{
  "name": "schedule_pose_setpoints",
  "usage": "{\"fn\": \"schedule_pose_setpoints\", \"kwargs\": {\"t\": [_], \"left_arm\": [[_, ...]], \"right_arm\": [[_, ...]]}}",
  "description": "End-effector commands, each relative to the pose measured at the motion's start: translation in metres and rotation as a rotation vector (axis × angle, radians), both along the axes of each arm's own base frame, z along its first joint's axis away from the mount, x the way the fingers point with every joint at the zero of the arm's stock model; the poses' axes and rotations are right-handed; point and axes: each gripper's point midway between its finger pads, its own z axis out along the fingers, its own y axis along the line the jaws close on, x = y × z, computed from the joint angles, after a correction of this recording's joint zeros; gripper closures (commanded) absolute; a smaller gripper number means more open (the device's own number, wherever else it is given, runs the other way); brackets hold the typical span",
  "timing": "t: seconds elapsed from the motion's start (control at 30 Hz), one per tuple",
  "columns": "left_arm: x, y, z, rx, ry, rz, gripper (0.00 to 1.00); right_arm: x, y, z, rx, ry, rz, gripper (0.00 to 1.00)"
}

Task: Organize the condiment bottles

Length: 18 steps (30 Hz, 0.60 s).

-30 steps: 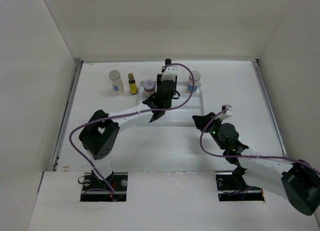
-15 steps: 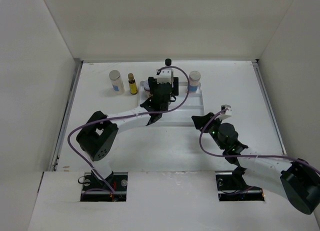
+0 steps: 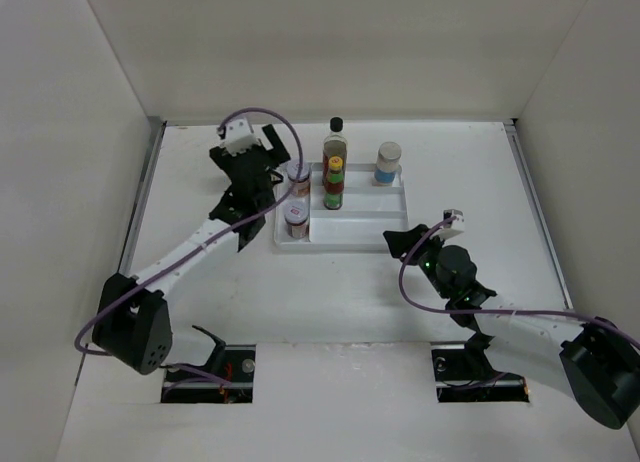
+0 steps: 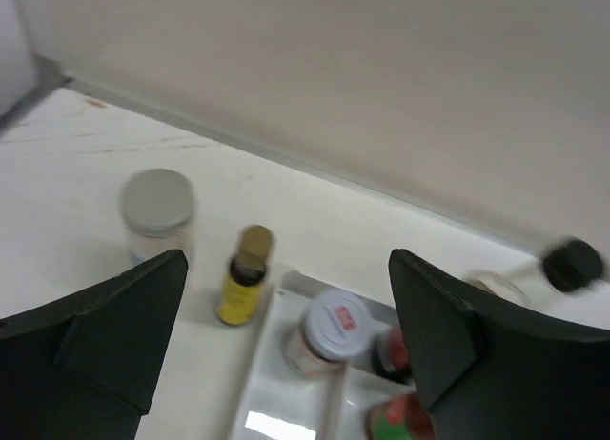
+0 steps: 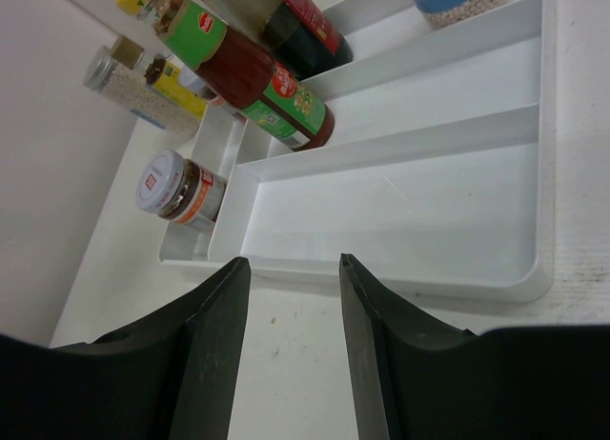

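Observation:
The left gripper will move down and to the left in the wrist view next, over the jar's silver lid (image 4: pixel 158 198), because the jar is standing outside the tray, below the open fingers.
The white tray (image 3: pixel 360 227) holds a tall dark black-capped bottle (image 3: pixel 336 142), a green-label bottle (image 3: pixel 334 187), a white-capped blue-label jar (image 3: pixel 388 162) and two short jars (image 3: pixel 298 175) (image 3: pixel 296 218). My left gripper (image 3: pixel 254 164) hovers left of the tray, open and empty. In the left wrist view, between its fingers (image 4: pixel 114 326), the left gripper (image 4: pixel 286 261) frames a silver-lidded jar (image 4: pixel 157 211), a small brown yellow-labelled bottle (image 4: pixel 245 276) and a short jar (image 4: pixel 334 330). My right gripper (image 3: pixel 400 242) (image 5: pixel 294 264) sits low at the tray's near edge (image 5: pixel 400 283), open and empty.
White walls close the table at the back and both sides. The tray's wide near compartment holds nothing. The silver-lidded jar (image 5: pixel 114 83) and the small brown bottle (image 5: pixel 176 83) stand on the table just left of the tray.
My left gripper opened and swung left off the tray's middle; the green-label bottle now stands uncovered in the tray. My right gripper's jaws parted a little; that arm stayed put.

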Motion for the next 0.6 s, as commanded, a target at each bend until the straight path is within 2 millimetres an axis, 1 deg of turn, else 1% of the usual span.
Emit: {"fn": "schedule_pose_setpoints", "kwargs": {"t": [0.0, 0.07, 0.13, 0.23, 0.33, 0.43, 0.57], "left_arm": [[0.014, 0.043, -0.010, -0.025, 0.080, 0.100, 0.12], [0.029, 0.066, -0.016, -0.014, 0.110, 0.157, 0.12], [0.044, 0.081, -0.025, 0.002, 0.147, 0.192, 0.11], [0.065, 0.086, -0.037, 0.017, 0.202, 0.195, 0.11], [0.081, 0.094, -0.049, 0.029, 0.235, 0.218, 0.11], [0.095, 0.104, -0.060, 0.034, 0.260, 0.239, 0.11], [0.110, 0.106, -0.070, 0.038, 0.294, 0.230, 0.12]], "right_arm": [[0.003, 0.003, 0.017, 0.039, -0.037, 0.003, 0.50], [0.003, 0.003, 0.016, 0.039, -0.036, 0.004, 0.50], [0.004, 0.002, 0.016, 0.034, -0.037, -0.005, 0.49], [0.005, 0.003, 0.012, 0.026, -0.025, -0.003, 0.49], [0.006, 0.004, 0.012, 0.022, -0.027, -0.003, 0.48], [0.006, 0.004, 0.010, 0.016, -0.022, -0.001, 0.48], [0.006, 0.009, 0.011, 0.014, -0.022, 0.015, 0.48]]}}
